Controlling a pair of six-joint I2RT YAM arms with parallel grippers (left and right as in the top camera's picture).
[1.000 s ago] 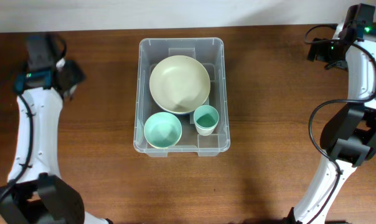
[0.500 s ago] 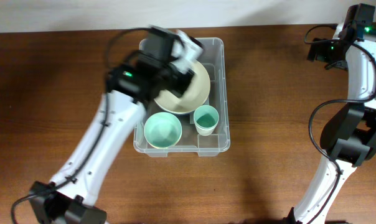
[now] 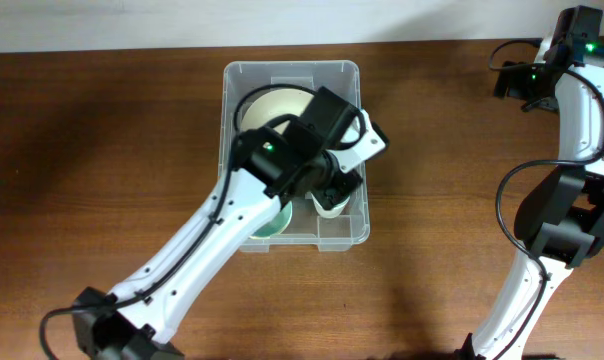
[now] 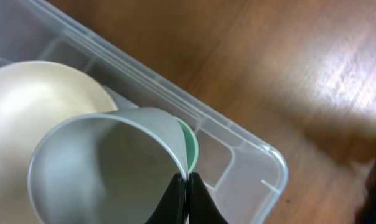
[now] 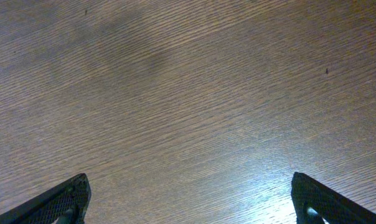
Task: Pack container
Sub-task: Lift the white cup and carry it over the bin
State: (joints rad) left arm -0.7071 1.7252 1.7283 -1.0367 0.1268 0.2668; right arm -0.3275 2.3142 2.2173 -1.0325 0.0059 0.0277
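Note:
I should lower my left gripper a little at the container's near corner and open it off the cup's rim, because the cup is already over the free space beside the green bowl.
The clear plastic container [image 3: 282,68] stands mid-table and also shows in the left wrist view [image 4: 263,155]. In it are a cream bowl [image 3: 267,105], a teal bowl [image 3: 272,222] partly under my arm, and a teal cup [image 3: 329,205]. My left gripper [image 3: 334,188] reaches into the container's right side. In the left wrist view the left gripper [image 4: 188,186] is shut on the cup's rim [image 4: 113,162], with the cream bowl [image 4: 26,99] beside it. My right gripper [image 5: 188,199] is open and empty over bare wood, at the far right in the overhead view [image 3: 512,80].
The brown wooden table [image 3: 102,180] surrounds the container on all sides. A pale wall strip [image 3: 132,20] runs along the back edge. The right arm's base [image 3: 562,230] stands at the right side.
My left arm has swung from the far left side of the table over the container, first above the cream bowl, now down at the teal cup. The right arm has not moved.

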